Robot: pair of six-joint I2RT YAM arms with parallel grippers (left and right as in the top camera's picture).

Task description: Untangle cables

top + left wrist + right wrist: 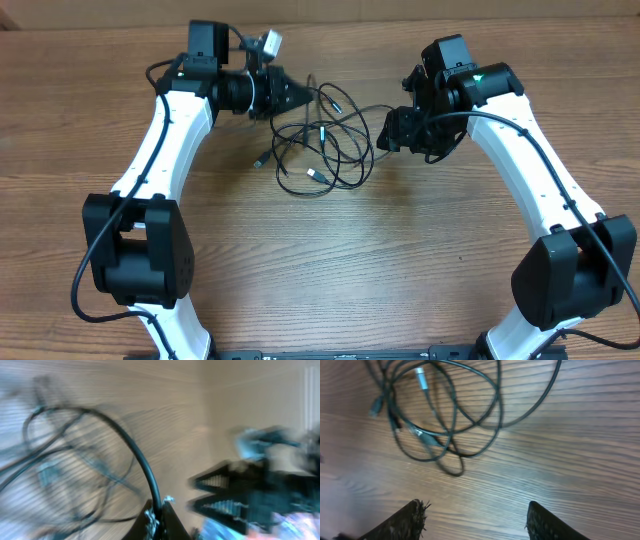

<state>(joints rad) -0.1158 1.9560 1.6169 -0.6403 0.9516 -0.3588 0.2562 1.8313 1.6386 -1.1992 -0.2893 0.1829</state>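
Note:
My left gripper moves back toward the dark plug at the tangle's edge (262,160) next and releases the piece of cable there, since it arches across the other loops.
The cables (322,145) are thin black cords with small plug ends, lying in tangled loops on the wooden table between the two arms. My left gripper (300,96) is shut on one cable strand at the tangle's upper left; in the blurred left wrist view the strand (142,467) runs up out of the closed fingertips (159,510). My right gripper (388,133) is open and empty just right of the tangle. In the right wrist view the loops (445,415) lie ahead of the spread fingertips (475,515), apart from them.
The wooden table (330,260) stretches toward the front. Both arms' white links and black bases stand at the front left (135,250) and front right (575,265). The right arm shows blurred in the left wrist view (250,490).

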